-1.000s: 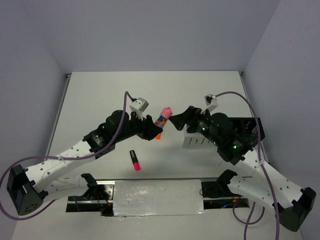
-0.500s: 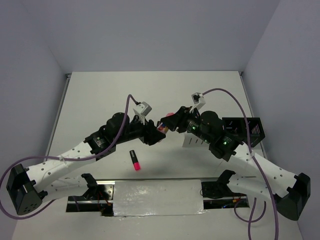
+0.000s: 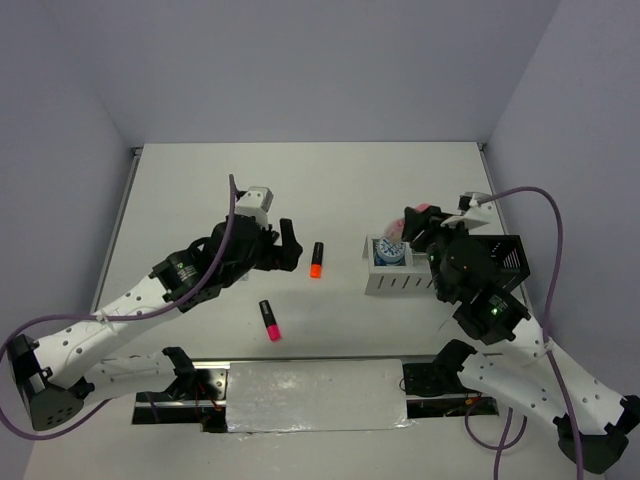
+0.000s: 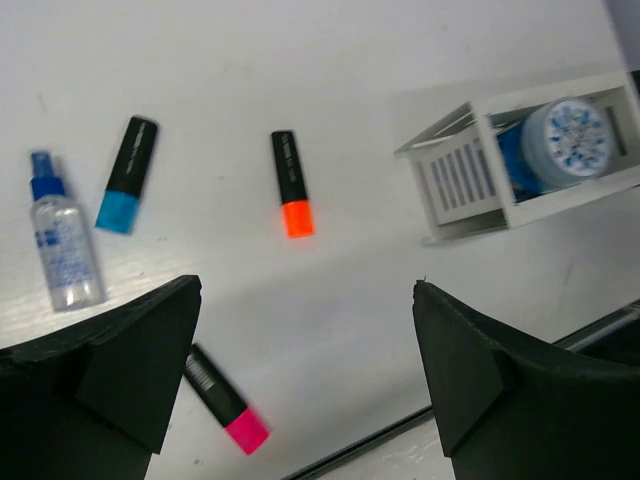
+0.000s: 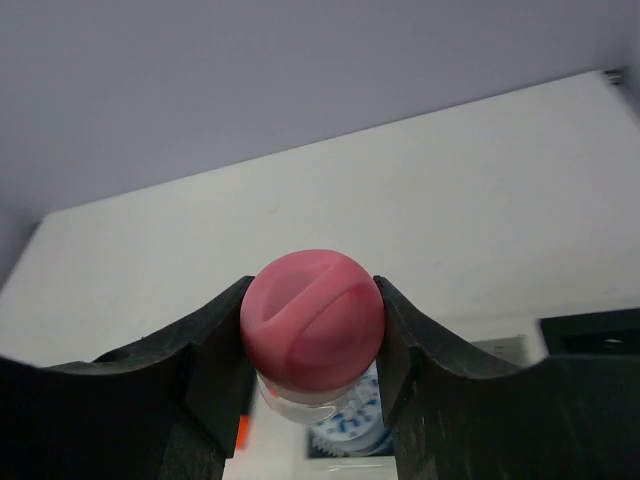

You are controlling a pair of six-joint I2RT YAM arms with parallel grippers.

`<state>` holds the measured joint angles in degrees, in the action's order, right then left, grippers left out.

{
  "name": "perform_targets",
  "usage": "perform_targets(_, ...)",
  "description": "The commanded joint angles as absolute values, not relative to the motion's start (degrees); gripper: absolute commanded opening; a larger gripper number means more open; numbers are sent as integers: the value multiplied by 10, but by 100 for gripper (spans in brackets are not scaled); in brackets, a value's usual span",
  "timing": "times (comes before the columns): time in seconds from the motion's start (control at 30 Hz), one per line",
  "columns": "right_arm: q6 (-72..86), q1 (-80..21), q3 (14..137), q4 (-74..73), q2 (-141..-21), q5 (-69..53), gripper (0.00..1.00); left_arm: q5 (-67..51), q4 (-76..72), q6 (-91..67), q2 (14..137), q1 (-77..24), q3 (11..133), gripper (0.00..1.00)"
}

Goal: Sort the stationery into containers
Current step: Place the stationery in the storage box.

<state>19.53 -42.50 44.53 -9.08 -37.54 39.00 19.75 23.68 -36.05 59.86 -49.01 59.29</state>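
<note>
The marker's orange end point(image 3: 316, 269) point(image 4: 297, 216) is below my left gripper, with clear table on both sides. My left gripper should move down onto it next, toward the right in the top view.
My right gripper point(image 5: 313, 335) is shut on the pink tube point(image 5: 313, 318), cap toward the camera. In the top view the tube point(image 3: 422, 210) hangs over the white slatted organizer point(image 3: 398, 283). A dotted-lid tin point(image 4: 571, 136) with a blue body lies inside the organizer point(image 4: 455, 175). My left gripper point(image 4: 308, 300) is open and empty above the table. Below it lie an orange marker point(image 4: 292, 184), a blue marker point(image 4: 127, 188), a clear blue-capped bottle point(image 4: 62, 250) and a pink marker point(image 4: 225, 405). The top view shows the left gripper point(image 3: 285, 245) just left of the orange marker point(image 3: 316, 260).
A black mesh box point(image 3: 503, 262) stands right of the white organizer, partly behind my right arm. The pink marker point(image 3: 270, 320) lies near the table's front edge. The left arm hides the blue marker and the bottle in the top view.
The left gripper let go of the pink tube, opened wide and drew back left. The right gripper closed on the tube and carried it right, over the white organizer.
</note>
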Motion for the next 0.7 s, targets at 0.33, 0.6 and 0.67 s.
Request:
perform_targets(0.33, 155, -319, 401, -90, -423, 592, 0, 199, 258, -377, 626, -491, 564, 99)
perform_targets(0.6, 209, -312, 342, -82, -437, 575, 2, 186, 245, -390, 637, -491, 552, 99)
perform_targets(0.67, 221, -312, 330, -79, -442, 567, 4, 185, 250, -396, 643, -490, 552, 99)
